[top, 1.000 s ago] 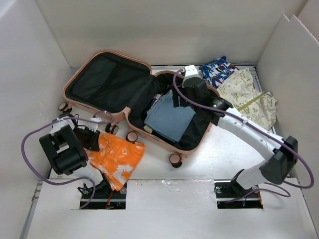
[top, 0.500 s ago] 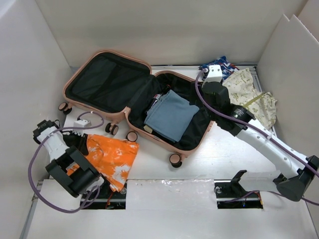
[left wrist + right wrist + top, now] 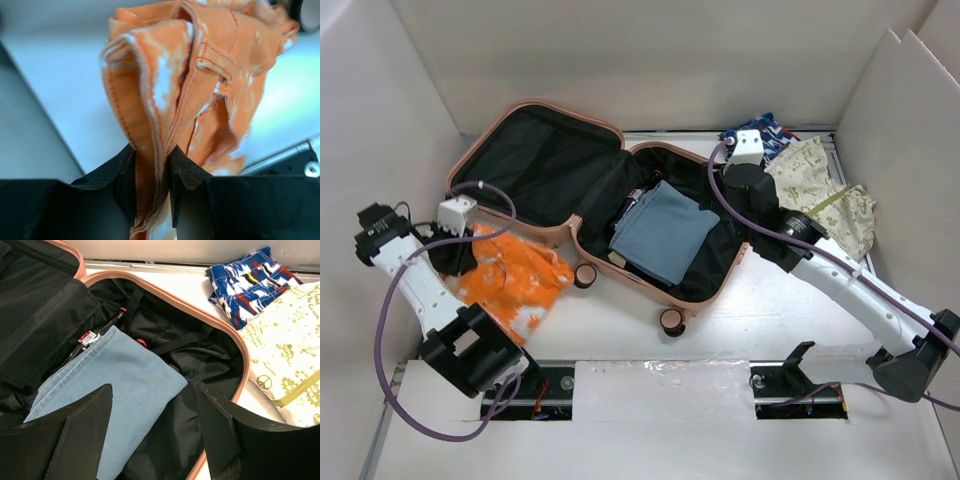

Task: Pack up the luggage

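Observation:
The left gripper will next move up, toward the right in the top view and down onto the folded blue cloth, to release the garment that is still outside the luggage.
The salmon-pink luggage lies open at the table's middle, black lining up, its rim also in the right wrist view. A folded blue cloth lies in its right half and shows in the right wrist view. My left gripper is shut on an orange-and-white garment, held left of the luggage; the cloth hangs between the fingers in the left wrist view. My right gripper is open and empty over the luggage's right half, its fingers either side of the lining.
A blue patterned garment and a cream printed garment lie at the back right, beside the luggage; both show in the right wrist view. White walls stand at the left, back and right. Caster wheels stick out at the luggage's front.
My left arm has swung left and back, dragging the orange garment toward the luggage's lid. My right gripper has pulled back from the blue cloth to the luggage's right rear edge, then held still.

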`<state>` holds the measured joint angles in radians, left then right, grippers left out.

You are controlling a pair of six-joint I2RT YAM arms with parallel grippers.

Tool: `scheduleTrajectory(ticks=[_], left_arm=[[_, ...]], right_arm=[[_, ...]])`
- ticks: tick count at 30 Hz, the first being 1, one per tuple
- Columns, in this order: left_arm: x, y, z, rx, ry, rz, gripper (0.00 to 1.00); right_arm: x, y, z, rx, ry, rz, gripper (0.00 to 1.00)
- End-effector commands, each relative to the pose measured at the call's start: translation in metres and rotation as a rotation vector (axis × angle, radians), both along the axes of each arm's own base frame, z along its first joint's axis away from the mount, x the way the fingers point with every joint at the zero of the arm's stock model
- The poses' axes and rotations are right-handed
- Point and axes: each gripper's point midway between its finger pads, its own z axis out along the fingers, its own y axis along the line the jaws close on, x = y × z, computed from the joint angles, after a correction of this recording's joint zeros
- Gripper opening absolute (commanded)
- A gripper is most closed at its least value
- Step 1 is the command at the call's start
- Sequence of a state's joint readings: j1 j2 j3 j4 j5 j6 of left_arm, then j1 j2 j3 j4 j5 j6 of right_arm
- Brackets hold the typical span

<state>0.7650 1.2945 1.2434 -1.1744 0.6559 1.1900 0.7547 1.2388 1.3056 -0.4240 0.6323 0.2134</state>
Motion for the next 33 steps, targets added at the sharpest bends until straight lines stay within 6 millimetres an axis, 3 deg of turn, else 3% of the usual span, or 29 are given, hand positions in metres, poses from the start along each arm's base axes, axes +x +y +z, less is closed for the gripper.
scheduleTrajectory(ticks=[1, 6, 8, 13, 18, 24, 26, 28, 33], left_arm=[[0.048, -0.025, 0.071, -0.075, -0.271, -0.063, 0.0], [0.075, -0.048, 0.111, -0.128, -0.327, -0.103, 0.0], [0.084, -0.063, 0.136, -0.129, -0.377, -0.14, 0.0], [0.094, -0.088, 0.182, -0.135, -0.459, -0.177, 0.0], [0.109, -0.134, 0.234, -0.194, -0.551, -0.236, 0.0], [0.13, -0.199, 0.259, -0.304, -0.572, -0.299, 0.0], [0.134, -0.214, 0.26, -0.377, -0.537, -0.281, 0.0], [0.138, -0.242, 0.264, -0.44, -0.529, -0.327, 0.0], [0.125, -0.311, 0.289, -0.609, -0.501, -0.442, 0.0]], right_arm=[[0.007, 0.01, 0.024, 0.038, -0.067, 0.007, 0.72], [0.01, 0.008, 0.028, 0.03, -0.08, -0.009, 0.72], [0.01, 0.008, 0.029, 0.036, -0.087, -0.009, 0.72], [0.012, 0.01, 0.026, 0.021, -0.081, -0.007, 0.72], [0.012, 0.008, 0.022, 0.011, -0.075, -0.015, 0.72], [0.012, 0.007, 0.01, 0.01, -0.044, -0.031, 0.74], [0.009, -0.005, 0.001, -0.016, -0.017, -0.088, 0.74], [0.005, -0.018, -0.002, 0.027, 0.004, -0.154, 0.74], [-0.006, -0.065, -0.004, 0.043, 0.031, -0.29, 0.74]])
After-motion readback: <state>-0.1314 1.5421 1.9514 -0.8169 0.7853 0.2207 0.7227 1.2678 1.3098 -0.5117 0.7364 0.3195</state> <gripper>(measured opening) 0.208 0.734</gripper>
